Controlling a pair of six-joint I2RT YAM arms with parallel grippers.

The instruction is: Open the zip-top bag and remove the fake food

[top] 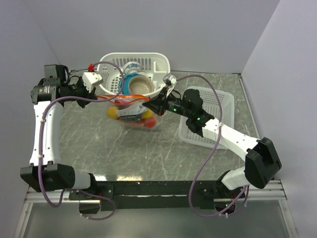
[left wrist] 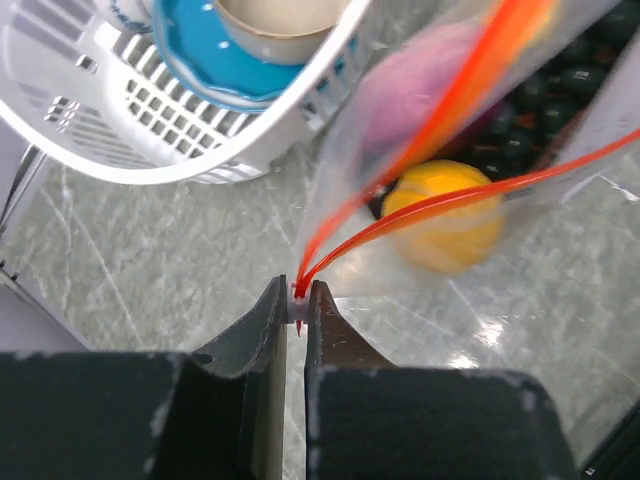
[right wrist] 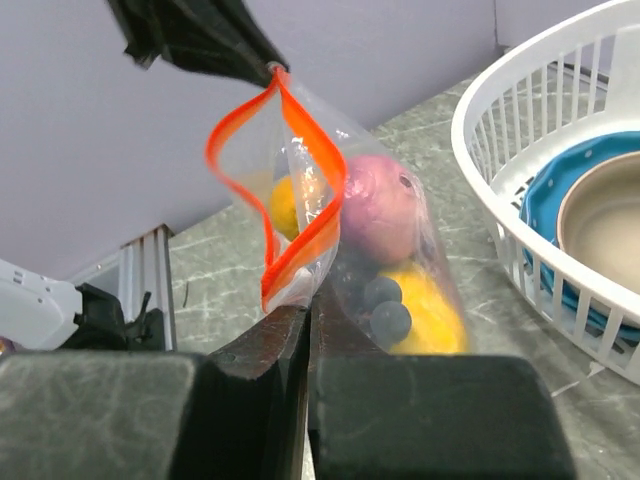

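Note:
Clear tabletop before the basket is below my left gripper and to its right in the top view. I need to lower the hanging bag that way and let go of it.
The zip-top bag [top: 132,112] hangs above the table, stretched between my two grippers, with its red-orange zip strip [right wrist: 318,160] parted into an open loop. My left gripper [left wrist: 297,298] is shut on one end of the strip, and in the top view it [top: 100,95] sits at the bag's left. My right gripper [right wrist: 307,292] pinches the other end, at the bag's right [top: 149,104]. Fake food lies inside the bag: a purple onion [right wrist: 381,205], a yellow lemon [left wrist: 446,214] and dark grapes [right wrist: 386,306].
A white basket [top: 159,63] with a blue bowl [top: 127,83] and a beige bowl [top: 141,85] stands just behind the bag. A white tray [top: 222,103] lies at the right under my right arm. Grey walls close in at the left, back and right.

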